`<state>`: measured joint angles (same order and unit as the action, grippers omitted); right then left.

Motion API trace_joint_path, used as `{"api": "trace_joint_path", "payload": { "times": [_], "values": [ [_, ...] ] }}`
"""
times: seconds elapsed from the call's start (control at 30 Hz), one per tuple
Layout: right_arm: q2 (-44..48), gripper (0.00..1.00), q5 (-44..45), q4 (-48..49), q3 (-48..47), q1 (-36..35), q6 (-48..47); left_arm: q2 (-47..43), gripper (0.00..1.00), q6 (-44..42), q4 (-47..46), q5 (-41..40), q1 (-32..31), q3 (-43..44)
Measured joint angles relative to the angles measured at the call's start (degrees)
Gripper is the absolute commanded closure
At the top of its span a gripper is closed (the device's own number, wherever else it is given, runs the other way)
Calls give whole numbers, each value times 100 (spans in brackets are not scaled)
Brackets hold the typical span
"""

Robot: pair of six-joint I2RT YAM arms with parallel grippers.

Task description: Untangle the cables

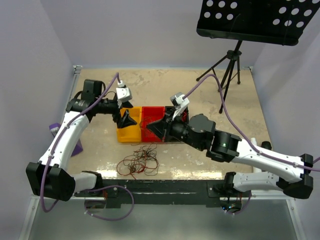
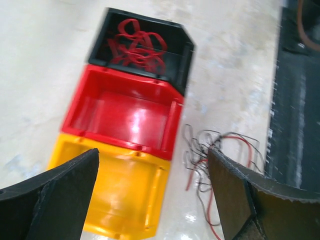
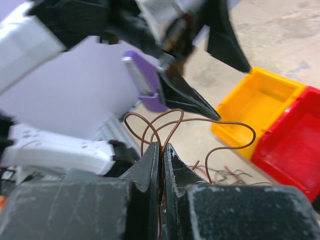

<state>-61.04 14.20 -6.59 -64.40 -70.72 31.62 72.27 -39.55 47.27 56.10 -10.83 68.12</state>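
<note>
My right gripper should move the brown cable across and down to release it, because the empty yellow bin (image 1: 129, 133) (image 3: 259, 104) is below it and to its left in the top view.
A tangle of thin red and black-brown cables (image 1: 140, 162) lies on the table in front of the bins; it also shows in the left wrist view (image 2: 220, 155). My right gripper (image 3: 161, 150) is shut on a single brown cable (image 3: 200, 120) that loops up out of its tips, held above the table. In the top view it (image 1: 154, 129) hovers at the red bin (image 1: 150, 116). My left gripper (image 2: 150, 195) is open and empty, above the yellow bin (image 2: 115, 195), as the top view (image 1: 127, 120) also shows. Red cables (image 2: 137, 47) lie in the black bin (image 2: 185, 55).
Yellow, red (image 2: 125, 115) and black bins stand in a row at mid-table. A purple object (image 1: 55, 130) sits at the left edge. A tripod (image 1: 227, 67) with a black perforated music stand (image 1: 255, 20) stands at the back right. A black rail (image 1: 165, 186) runs along the near edge.
</note>
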Motion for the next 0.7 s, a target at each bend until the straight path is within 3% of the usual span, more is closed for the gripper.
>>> {"api": "trace_joint_path", "payload": {
  "times": [0.13, 0.3, 0.53, 0.7],
  "values": [
    [-361, 100, -146, 42, 4, 463, -140, -22, 6, 719, -673, -415, 205, -15],
    [-597, 100, -435, 234, 105, 815, -243, -9, 6, 1001, -903, -588, 420, -107],
    [-610, 100, -953, 658, 494, 1123, -273, -33, 8, 1073, -1021, -612, 614, -334],
    [-774, 100, -1755, 1169, 848, 1294, -269, -70, 11, 632, -715, -291, 634, -337]
  ]
}}
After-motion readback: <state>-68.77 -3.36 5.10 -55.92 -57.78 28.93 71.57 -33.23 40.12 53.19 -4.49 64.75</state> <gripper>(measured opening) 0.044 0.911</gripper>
